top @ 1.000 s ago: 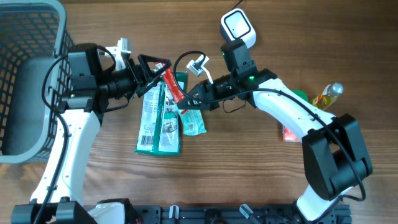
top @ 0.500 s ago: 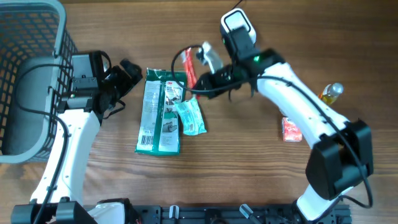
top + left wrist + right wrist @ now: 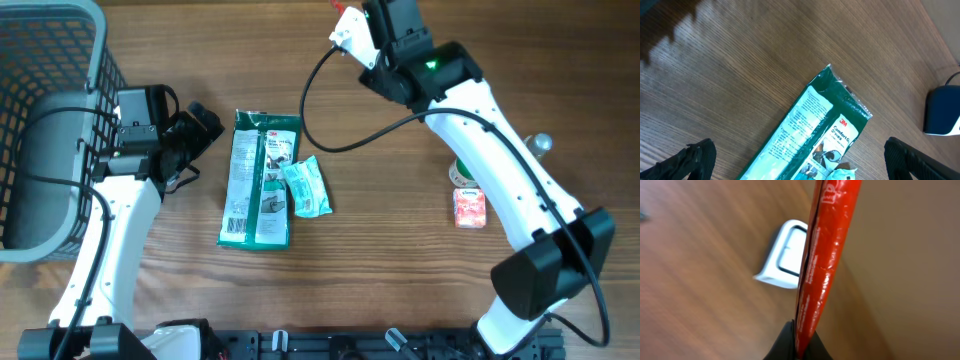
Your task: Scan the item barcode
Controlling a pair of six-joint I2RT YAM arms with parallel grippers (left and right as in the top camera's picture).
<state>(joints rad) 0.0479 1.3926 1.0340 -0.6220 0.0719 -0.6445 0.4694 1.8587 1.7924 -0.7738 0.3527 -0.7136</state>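
Note:
I will next move my right gripper back and down to release the packet, because the bare wood by the red tissue pack is clear, back from the gripper and below it.
A long red packet [image 3: 825,240] is pinched edge-on in my right gripper [image 3: 800,345], which is shut on its lower end. Beyond it on the wood sits the white scanner [image 3: 785,262] with its dark-framed window. In the overhead view the right gripper [image 3: 372,14] is at the table's far edge; only a sliver of the red packet [image 3: 337,5] shows there, and the arm covers the scanner. My left gripper [image 3: 205,125] is open and holds nothing, just left of the green packet. In the left wrist view the left gripper [image 3: 802,160] spans wide, and no barcode can be made out.
A green 3M packet [image 3: 258,180] lies mid-table with a small teal packet [image 3: 308,188] on its right edge. The grey wire basket [image 3: 60,40] fills the far left. A red tissue pack [image 3: 468,208] and a bottle [image 3: 540,145] lie by the right arm.
The left gripper opened, let go of the red packet and drew back left. The right arm carried the packet up and to the back of the table, over the scanner.

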